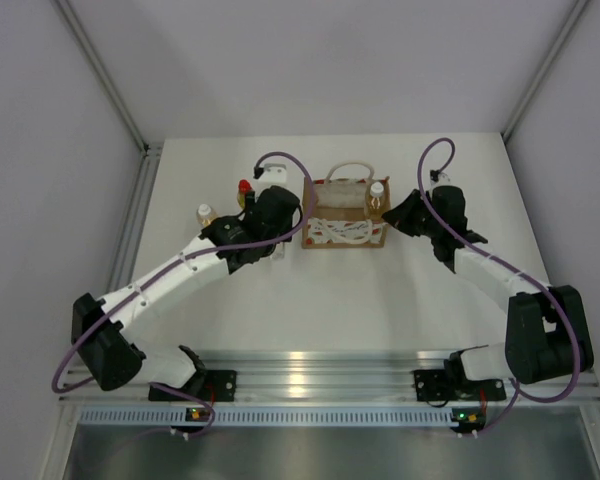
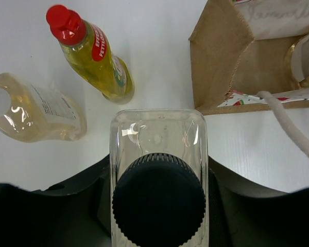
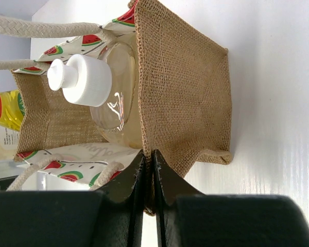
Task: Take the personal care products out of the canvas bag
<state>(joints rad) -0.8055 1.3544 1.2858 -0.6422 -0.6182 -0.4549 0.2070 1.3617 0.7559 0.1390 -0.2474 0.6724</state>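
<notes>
My left gripper holds the clear bottle above an open spot on the bare tabletop beside the bag, so I will lower the bottle onto that spot next and release it.
The canvas bag stands at mid-table, with its brown side in the right wrist view and left wrist view. One amber bottle with a white cap stands inside it, at its right end in the top view. My right gripper is shut on the bag's right rim. My left gripper is shut on the clear bottle with a dark cap, left of the bag. The yellow bottle with a red cap and the second amber bottle stand on the table just beyond it.
The white table is walled by grey panels at the back and sides. The bag's pale rope handles loop over its opening. The yellow bottle and amber bottle stand close to my left arm.
</notes>
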